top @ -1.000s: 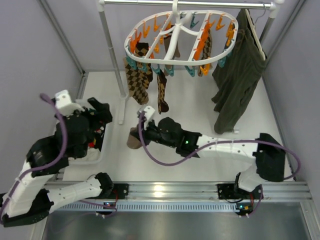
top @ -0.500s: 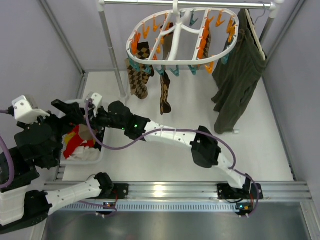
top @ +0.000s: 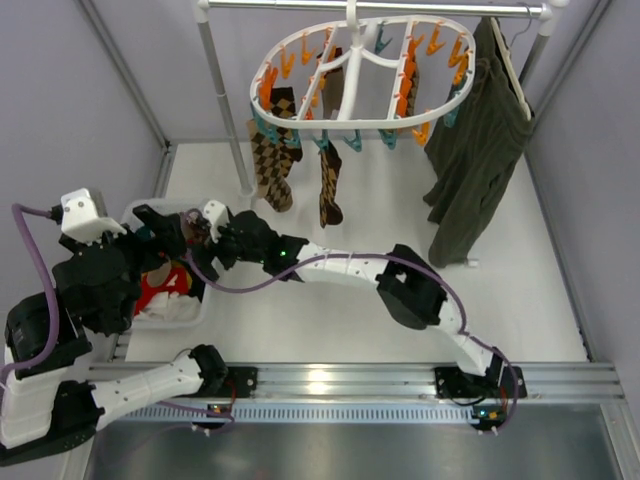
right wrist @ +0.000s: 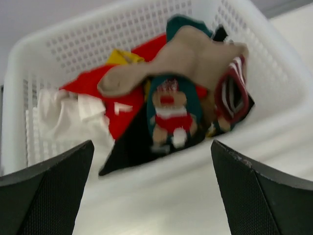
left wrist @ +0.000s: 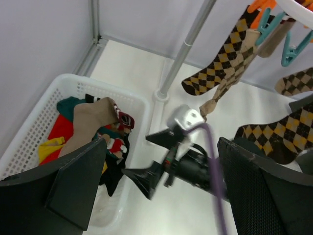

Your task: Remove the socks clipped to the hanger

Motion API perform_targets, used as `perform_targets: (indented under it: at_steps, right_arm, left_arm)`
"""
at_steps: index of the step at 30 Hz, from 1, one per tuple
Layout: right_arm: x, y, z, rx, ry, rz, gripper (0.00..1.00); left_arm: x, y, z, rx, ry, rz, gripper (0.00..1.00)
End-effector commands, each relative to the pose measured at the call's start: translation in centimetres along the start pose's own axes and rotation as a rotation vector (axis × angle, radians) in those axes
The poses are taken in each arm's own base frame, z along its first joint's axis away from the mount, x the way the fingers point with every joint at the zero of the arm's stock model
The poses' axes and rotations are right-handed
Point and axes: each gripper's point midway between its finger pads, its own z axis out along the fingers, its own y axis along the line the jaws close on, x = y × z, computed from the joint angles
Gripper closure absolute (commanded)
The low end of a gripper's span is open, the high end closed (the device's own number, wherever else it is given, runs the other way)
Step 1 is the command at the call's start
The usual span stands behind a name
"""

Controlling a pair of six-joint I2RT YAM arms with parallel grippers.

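My left gripper lowers from above the basket and sideways next onto the toe of the argyle sock farther from the pole, as that end dangles free.
The white oval hanger (top: 350, 75) hangs from the rail with orange and teal clips. Argyle socks (top: 270, 160) and a darker one (top: 328, 185) stay clipped under it; in the left wrist view the argyle socks (left wrist: 230, 63) dangle at the upper right. My right gripper (top: 197, 248) reaches left over the basket's near corner, open with nothing between its fingers (right wrist: 151, 196). A plain brown sock lies loose on the pile in the basket. My left gripper (top: 165, 232) hovers open above the basket (left wrist: 161, 191), looking down on the right gripper (left wrist: 156, 156).
The white mesh basket (top: 175, 318) at the left holds red, yellow, teal and white clothes (right wrist: 122, 98). A dark olive garment (top: 470, 150) hangs at the right of the rail. The stand's white pole (top: 225, 90) rises just behind the basket.
My right gripper swung left to the basket with the brown sock, then opened; the sock now lies in the basket. The left arm shifted over the basket.
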Motion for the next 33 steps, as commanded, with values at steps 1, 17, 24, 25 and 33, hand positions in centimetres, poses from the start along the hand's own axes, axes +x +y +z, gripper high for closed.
perform_targets:
  at_steps: [1, 17, 24, 25, 33]
  right_arm:
    - [-12.4, 1.2, -10.4, 0.029, -0.243, -0.049, 0.01]
    - [2.8, -4.4, -38.3, 0.551, -0.064, 0.224, 0.01]
    - [1.4, -7.7, -47.2, 0.84, -0.142, 0.245, 0.0]
    - [1.1, -7.9, -47.9, 0.858, -0.155, 0.243, 0.0]
    - [0.4, -6.6, -47.6, 0.75, -0.174, 0.215, 0.01]
  left_arm:
    - [1.1, -1.1, -0.4, 0.089, 0.041, -0.023, 0.01]
    - [15.3, -22.1, 4.5, 0.671, 0.118, -0.05, 0.01]
    - [17.5, -26.4, 6.9, 0.539, 0.073, -0.002, 0.01]
    - [18.3, -27.5, 6.8, 0.561, 0.082, 0.012, 0.01]
    - [19.4, -29.3, 10.3, 0.395, 0.024, 0.097, 0.01]
